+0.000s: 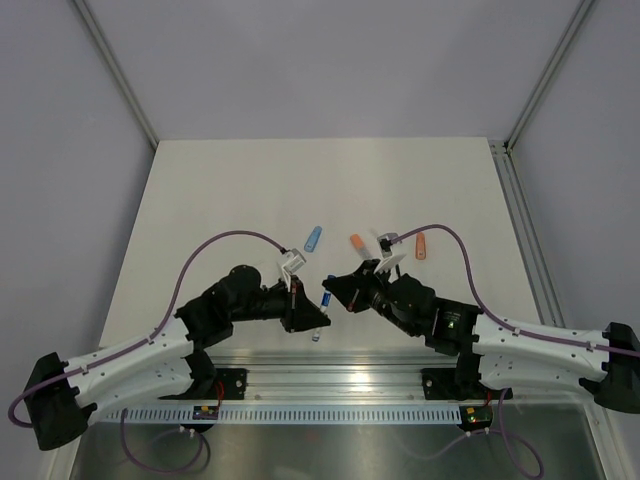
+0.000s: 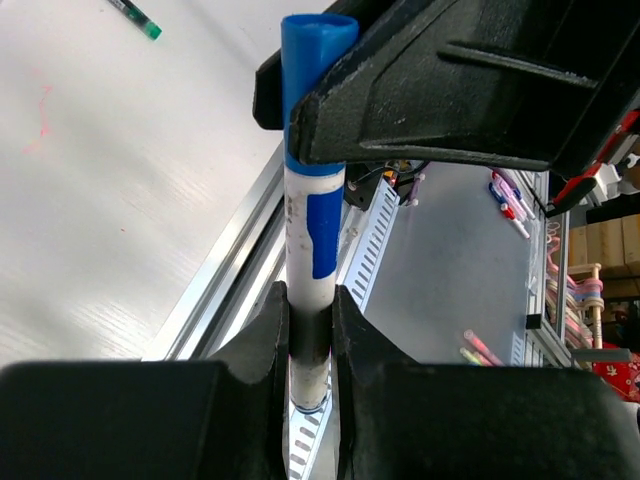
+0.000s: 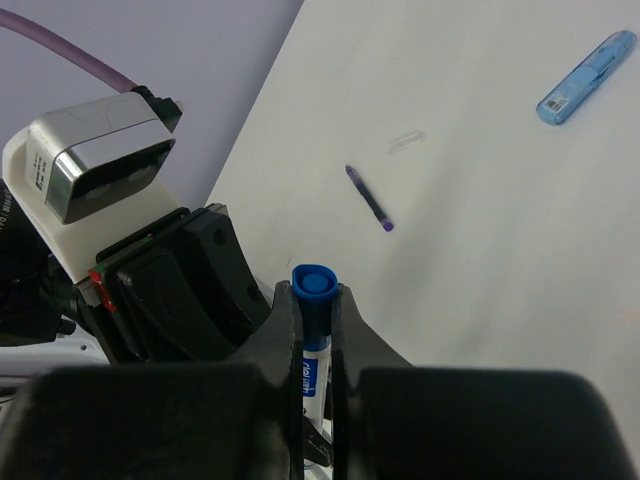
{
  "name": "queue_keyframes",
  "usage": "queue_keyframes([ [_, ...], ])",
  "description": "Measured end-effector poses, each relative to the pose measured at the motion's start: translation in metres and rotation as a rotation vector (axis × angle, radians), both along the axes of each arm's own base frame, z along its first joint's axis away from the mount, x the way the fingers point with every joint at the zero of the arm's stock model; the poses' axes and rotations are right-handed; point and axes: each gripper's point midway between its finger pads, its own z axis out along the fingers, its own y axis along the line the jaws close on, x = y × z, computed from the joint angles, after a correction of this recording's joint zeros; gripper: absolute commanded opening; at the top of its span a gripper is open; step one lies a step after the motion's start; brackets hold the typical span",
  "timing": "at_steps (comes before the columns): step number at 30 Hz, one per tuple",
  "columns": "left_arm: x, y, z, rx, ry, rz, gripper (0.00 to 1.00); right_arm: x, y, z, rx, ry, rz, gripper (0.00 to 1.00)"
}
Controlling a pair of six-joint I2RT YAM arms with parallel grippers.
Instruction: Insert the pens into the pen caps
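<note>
I need to carry the blue cap outward with my right gripper next and down onto the table between the light blue highlighter and the nearer orange highlighter, since the blue cap sits on the pen.
A white pen (image 2: 308, 230) with a blue label stands upright between the fingers of my left gripper (image 2: 310, 330), which is shut on its lower barrel. A blue pen cap (image 3: 314, 290) sits on the pen's upper end. My right gripper (image 3: 315, 300) is shut on that cap, its dark fingers (image 2: 470, 90) pressing on either side. In the top view the two grippers meet near the table's front edge, with the pen (image 1: 322, 312) between them. A light blue highlighter (image 1: 313, 238) and two orange ones lie on the table behind.
A thin dark pen with a purple tip (image 3: 368, 197) and a clear cap (image 3: 405, 141) lie on the white table (image 1: 220, 210). A green-tipped pen (image 2: 135, 17) lies further off. The aluminium rail (image 1: 330, 370) runs along the near edge.
</note>
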Motion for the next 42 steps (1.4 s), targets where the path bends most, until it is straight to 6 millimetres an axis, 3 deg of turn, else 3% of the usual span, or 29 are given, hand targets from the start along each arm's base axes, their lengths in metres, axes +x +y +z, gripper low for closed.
queue_keyframes([
  [5, 0.005, -0.003, 0.008, 0.017, -0.008, -0.006, 0.0, 0.004, -0.004, 0.007, 0.038, -0.015, -0.043, 0.0],
  [10, 0.01, -0.004, -0.005, 0.053, 0.028, 0.002, 0.0, 0.011, -0.003, -0.007, 0.005, 0.002, -0.094, 0.0],
  [16, 0.013, -0.007, -0.004, 0.03, 0.037, 0.01, 0.25, 0.021, -0.008, -0.006, -0.018, 0.022, -0.122, 0.0],
  [21, 0.025, 0.0, -0.002, -0.027, 0.002, 0.084, 0.47, 0.047, -0.002, -0.01, -0.05, 0.071, -0.112, 0.0],
  [22, 0.025, 0.003, -0.003, -0.031, -0.004, 0.1, 0.52, 0.054, -0.001, -0.014, -0.059, 0.085, -0.109, 0.0],
  [23, 0.025, 0.007, -0.004, -0.033, -0.011, 0.115, 0.67, 0.06, 0.0, -0.019, -0.069, 0.102, -0.107, 0.0],
  [26, 0.022, 0.016, -0.003, -0.039, -0.03, 0.134, 0.92, 0.081, -0.002, -0.033, -0.108, 0.13, -0.123, 0.0],
  [28, 0.021, 0.021, 0.001, -0.046, -0.043, 0.148, 0.98, 0.094, -0.007, -0.044, -0.14, 0.142, -0.144, 0.0],
  [33, 0.022, 0.04, -0.004, 0.0, -0.042, 0.224, 0.99, 0.129, -0.015, -0.066, -0.207, 0.166, -0.167, 0.0],
  [36, 0.023, 0.054, -0.009, 0.044, -0.036, 0.28, 0.99, 0.157, -0.024, -0.089, -0.266, 0.194, -0.183, 0.0],
  [40, 0.023, 0.074, 0.008, 0.046, -0.078, 0.343, 0.99, 0.188, -0.032, -0.134, -0.379, 0.252, -0.182, 0.0],
  [42, 0.026, 0.082, 0.025, 0.016, -0.119, 0.386, 0.99, 0.203, -0.031, -0.15, -0.432, 0.27, -0.174, 0.0],
])
